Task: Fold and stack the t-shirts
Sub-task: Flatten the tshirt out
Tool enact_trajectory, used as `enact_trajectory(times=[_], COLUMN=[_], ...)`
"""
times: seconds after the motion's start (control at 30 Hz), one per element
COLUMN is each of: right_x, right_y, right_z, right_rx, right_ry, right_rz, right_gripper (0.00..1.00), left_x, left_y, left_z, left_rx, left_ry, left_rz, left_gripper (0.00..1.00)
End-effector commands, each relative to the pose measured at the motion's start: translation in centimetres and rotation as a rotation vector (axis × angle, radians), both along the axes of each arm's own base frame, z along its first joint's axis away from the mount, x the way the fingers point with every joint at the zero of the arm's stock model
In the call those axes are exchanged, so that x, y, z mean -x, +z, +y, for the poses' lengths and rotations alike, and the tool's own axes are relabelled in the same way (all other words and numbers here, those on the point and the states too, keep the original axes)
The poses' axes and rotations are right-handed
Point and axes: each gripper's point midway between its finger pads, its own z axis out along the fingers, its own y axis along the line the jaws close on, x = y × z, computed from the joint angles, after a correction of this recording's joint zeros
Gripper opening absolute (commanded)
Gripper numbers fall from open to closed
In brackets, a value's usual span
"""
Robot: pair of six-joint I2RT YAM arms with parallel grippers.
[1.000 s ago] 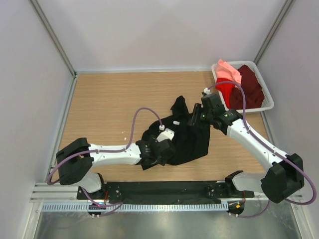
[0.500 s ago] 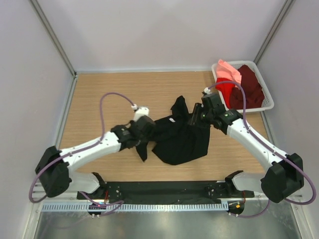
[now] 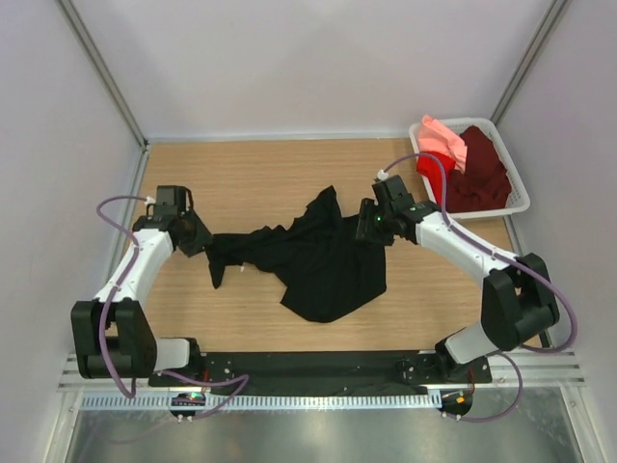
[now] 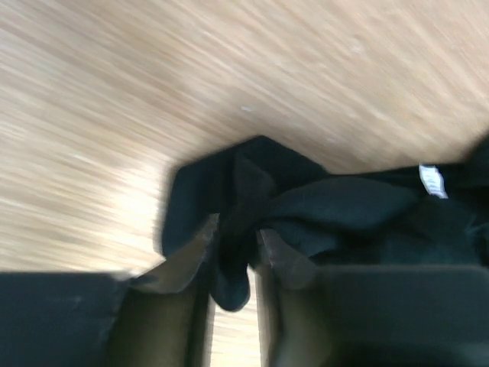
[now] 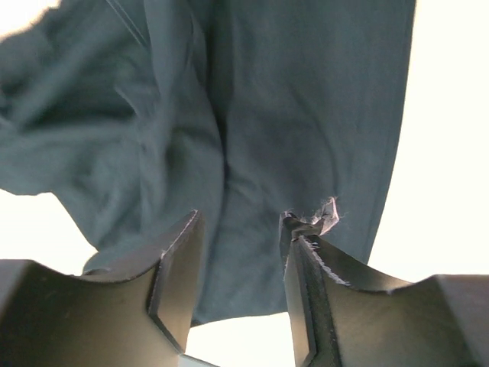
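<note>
My right gripper moves outward next, then lowers onto the far end of the basket-side edge of the black cloth, which runs on beyond its open fingers.
The black t-shirt [image 3: 323,270] lies crumpled mid-table, with one end drawn out to the left. My left gripper [image 3: 201,241] is at that left end. In the left wrist view it [image 4: 233,229] is shut on a fold of the black cloth [image 4: 328,206], and a small white label [image 4: 432,180] shows nearby. My right gripper [image 3: 367,224] is over the shirt's upper right edge. In the right wrist view it [image 5: 241,218] stands open, with the cloth [image 5: 306,115] beyond its fingers. The salmon-pink [image 3: 436,135], red [image 3: 434,166] and maroon [image 3: 482,164] shirts lie in the basket.
A white basket [image 3: 511,207] stands at the back right corner, against the right wall. Bare wooden tabletop [image 3: 241,174] lies behind and to the left of the black shirt. Walls enclose the table on three sides.
My left gripper has swung far to the left and back, dragging one end of the black shirt and stretching it out. The right gripper has shifted slightly left.
</note>
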Motion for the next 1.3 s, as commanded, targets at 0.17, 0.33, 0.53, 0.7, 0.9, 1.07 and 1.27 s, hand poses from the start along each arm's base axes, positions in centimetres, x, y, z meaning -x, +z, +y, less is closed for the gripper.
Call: enact_trajectory(times=[0.17, 0.33, 0.53, 0.7, 0.9, 1.07, 1.27], right_x=[-6.7, -7.9, -10.7, -12.8, -14.6, -15.3, -15.9], right_y=[2.6, 1.4, 1.2, -0.7, -2.3, -3.9, -5.1], right_z=[1.8, 2.4, -1.7, -4.6, -5.5, -5.4, -5.3], right_rx=[0.006, 0.010, 0.083, 0.106, 0.108, 0.109, 0.124], right_ry=[0.030, 0.049, -0.020, -0.112, -0.227, -0.246, -0.258], right_rz=[-0.113, -0.069, -0.095, 0.008, 0.047, 0.085, 0.109], right_gripper=[0.54, 0.55, 0.58, 0.53, 0.52, 0.52, 0.51], left_x=[-4.3, -6.2, -8.1, -10.3, -9.9, -10.7, -11.0], left_y=[6.4, 8.6, 5.7, 2.9, 0.2, -1.9, -3.0], left_z=[-2.7, -11.3, -17.9, -20.8, -23.9, -23.9, -23.8], left_rx=[0.056, 0.045, 0.057, 0.009, -0.031, -0.065, -0.072], left_ry=[-0.139, -0.480, -0.723, -0.821, -0.985, -0.975, -0.966], left_rz=[-0.218, -0.280, -0.201, -0.154, -0.134, -0.098, -0.078], left_gripper=[0.70, 0.76, 0.77, 0.76, 0.75, 0.72, 0.41])
